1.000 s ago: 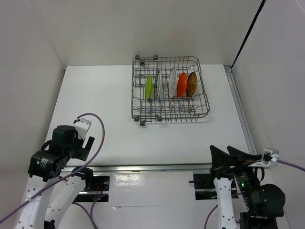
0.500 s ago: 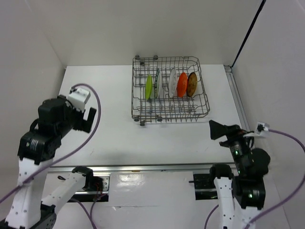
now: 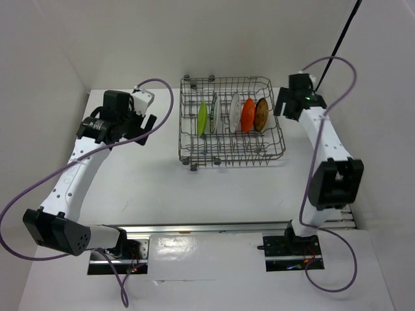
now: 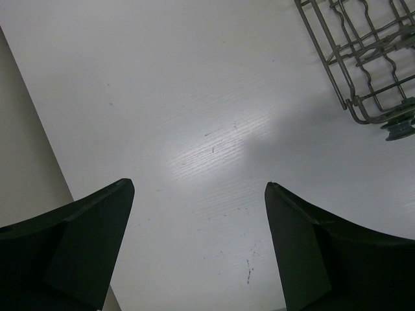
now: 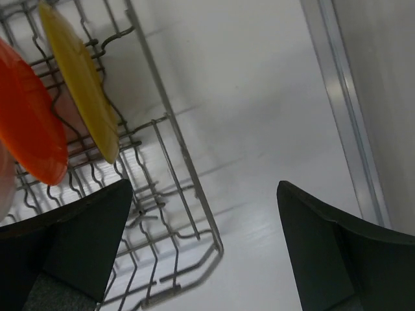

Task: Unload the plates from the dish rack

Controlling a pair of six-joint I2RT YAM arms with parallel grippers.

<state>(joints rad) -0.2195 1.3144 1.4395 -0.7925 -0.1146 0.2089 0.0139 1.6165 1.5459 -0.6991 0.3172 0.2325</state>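
Next, my right gripper shifts left in the top view and down, open fingers astride the amber-brown plate's upper rim, since that plate stands nearest it.
The grey wire dish rack [image 3: 233, 159] stands at the back middle of the white table. Five plates stand on edge in it, left to right: lime green [image 3: 202, 118], white with a dark ring [image 3: 213, 113], plain white [image 3: 235, 111], orange [image 3: 248, 114] and amber-brown [image 3: 261, 113]. My left gripper [image 3: 146, 124] is open and empty, left of the rack over bare table; its view shows the rack's corner [image 4: 363, 65]. My right gripper [image 3: 281, 107] is open and empty above the rack's right wall [image 5: 175, 149], next to the amber plate [image 5: 81, 84] and the orange plate [image 5: 29, 123].
White walls close the table at the back and both sides. A metal rail [image 3: 324, 142] runs along the table's right edge and shows in the right wrist view [image 5: 343, 110]. A small rack wheel [image 4: 399, 128] sits on the table.
Both arms have swung up from their bases toward the back: the left to the rack's left side, the right to the rack's right wall. The plates and rack have not moved.
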